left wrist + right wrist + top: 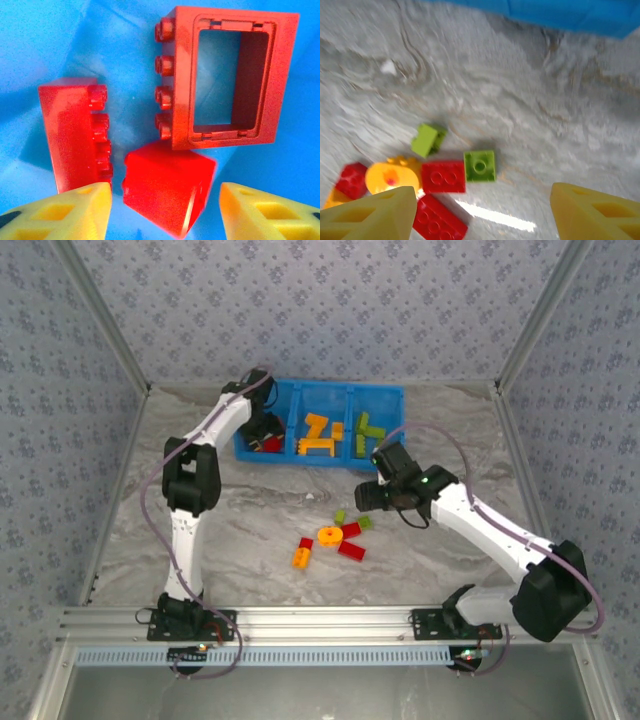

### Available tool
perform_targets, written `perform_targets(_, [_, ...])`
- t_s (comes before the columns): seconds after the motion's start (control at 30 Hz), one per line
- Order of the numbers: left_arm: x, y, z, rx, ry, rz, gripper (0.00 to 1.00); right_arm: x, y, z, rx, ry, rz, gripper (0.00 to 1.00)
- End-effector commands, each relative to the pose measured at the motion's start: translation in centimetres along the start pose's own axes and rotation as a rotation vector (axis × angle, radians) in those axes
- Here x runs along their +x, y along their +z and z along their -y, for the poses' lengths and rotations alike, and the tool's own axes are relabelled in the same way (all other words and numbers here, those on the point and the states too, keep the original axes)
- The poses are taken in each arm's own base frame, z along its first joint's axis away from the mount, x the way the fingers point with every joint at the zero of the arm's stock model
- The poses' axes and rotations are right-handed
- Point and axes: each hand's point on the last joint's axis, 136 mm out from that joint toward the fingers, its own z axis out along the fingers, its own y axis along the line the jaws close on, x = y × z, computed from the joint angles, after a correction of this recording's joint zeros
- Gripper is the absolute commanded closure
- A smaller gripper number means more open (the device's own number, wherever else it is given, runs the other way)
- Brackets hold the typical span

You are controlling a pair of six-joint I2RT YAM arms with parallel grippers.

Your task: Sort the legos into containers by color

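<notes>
Next I will move my right gripper toward the round orange piece (391,176), turn to match the slant of the green brick lying below that way and descend astride the brick.
The containers are three compartments of one blue bin (392,400) at the back. My left gripper (262,440) hangs open in the left compartment. A small red brick (167,187) lies blurred between its fingers (65,212) and touches neither. A red frame brick (225,80) and a red studded brick (70,135) lie beyond it. Orange legos (318,435) fill the middle compartment, green ones (365,435) the right. My right gripper (368,498) hovers open above the loose pile: a green square brick (480,166), a green brick (427,139), two red bricks (443,176), a round orange piece (391,176).
A small red brick (306,543) and an orange brick (300,558) lie at the pile's left end. The bin's blue front wall (570,12) runs just beyond the right gripper. Bare marbled tabletop (450,430) surrounds the pile.
</notes>
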Motion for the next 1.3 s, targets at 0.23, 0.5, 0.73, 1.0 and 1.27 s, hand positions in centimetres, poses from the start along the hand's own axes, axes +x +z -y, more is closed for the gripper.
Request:
perform_targets(0.23, [-2.5,-10.8,2.2,0.062,0.048,0.191,0.28,0.7,3.1,-4.0,0.022,-0.016,-0.088,0.33])
perform_targets(0.5, [1.2,-17.7,1.7,0.17,0.09,0.269,0.27,-0.1,6.5,-6.4,0.025,0.138,-0.192,0.37])
perform_targets(0.73, [10.5,-16.6,-2.1,0.248,0.126,0.162,0.27,1.4,9.0,-6.2,0.091,0.258,-0.316,0.41])
perform_targets(1.0, [17.3,-16.2,-6.2,0.335,0.15,0.036,0.25,2.5,11.2,-6.2,0.109,0.284,-0.374,0.46])
perform_targets(1.27, [19.2,-15.4,-8.1,0.322,0.162,0.001,0.25,2.4,12.4,-6.3,0.117,0.279,-0.381,0.65])
